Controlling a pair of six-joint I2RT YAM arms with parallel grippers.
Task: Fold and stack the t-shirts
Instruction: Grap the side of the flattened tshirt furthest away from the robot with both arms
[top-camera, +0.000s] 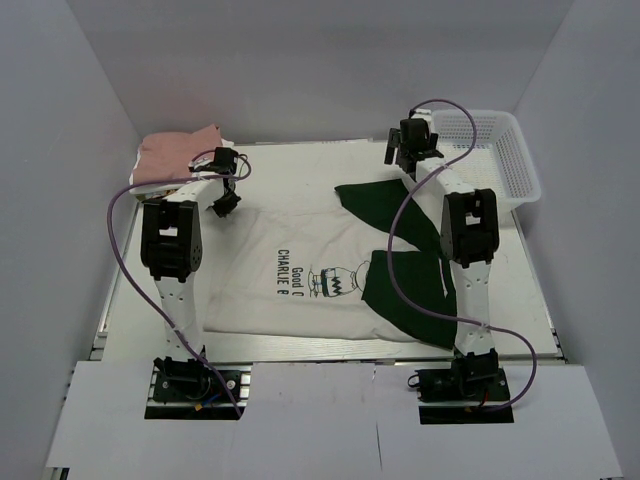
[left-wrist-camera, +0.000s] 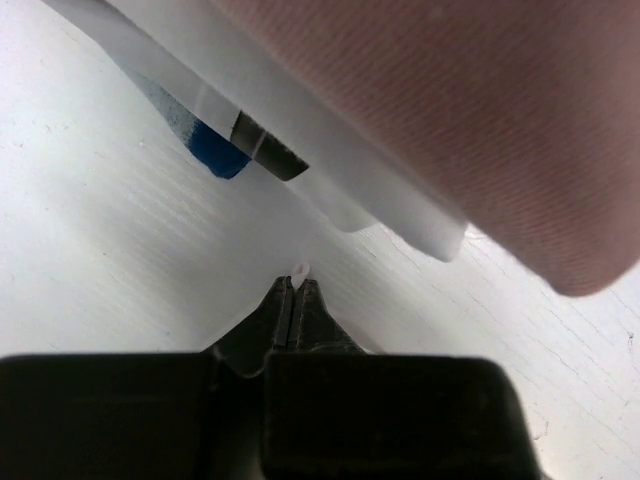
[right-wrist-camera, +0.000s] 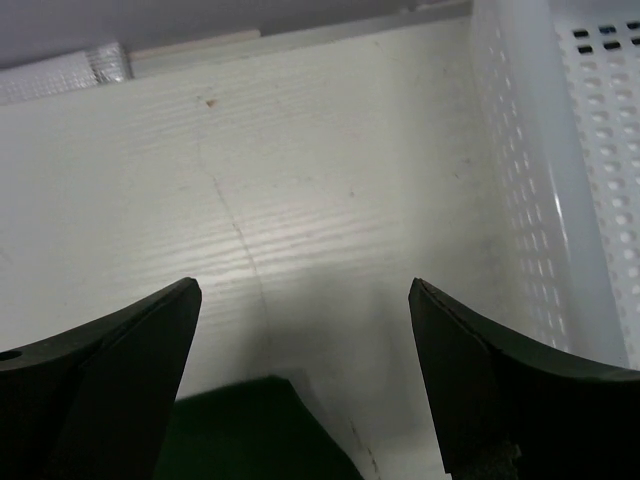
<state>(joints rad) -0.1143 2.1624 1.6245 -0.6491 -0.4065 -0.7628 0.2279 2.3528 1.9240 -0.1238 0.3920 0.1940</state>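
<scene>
The green cloth's tip (top-camera: 401, 183) (right-wrist-camera: 272, 393) is below my open fingers and they reach past it, so my right gripper will go down and back onto that tip next.
A cream-white t-shirt (top-camera: 300, 240) with a dark "Charlie Brown" print lies spread on the table, its dark green sleeves (top-camera: 400, 215) folded inward. My left gripper (top-camera: 226, 203) is at the shirt's back left corner. In the left wrist view it (left-wrist-camera: 295, 283) is shut, with a small bit of cream-white cloth (left-wrist-camera: 300, 270) pinched at its tips. A folded dusty pink t-shirt (top-camera: 178, 152) lies on a folded white one (left-wrist-camera: 330, 175) just beyond. My right gripper (top-camera: 398, 156) is open and empty at the back, above the green cloth's tip (right-wrist-camera: 250, 430).
A white plastic mesh basket (top-camera: 500, 160) stands at the back right, close to the right gripper's right finger (right-wrist-camera: 560, 150). White walls close in the table on three sides. Purple cables loop off both arms.
</scene>
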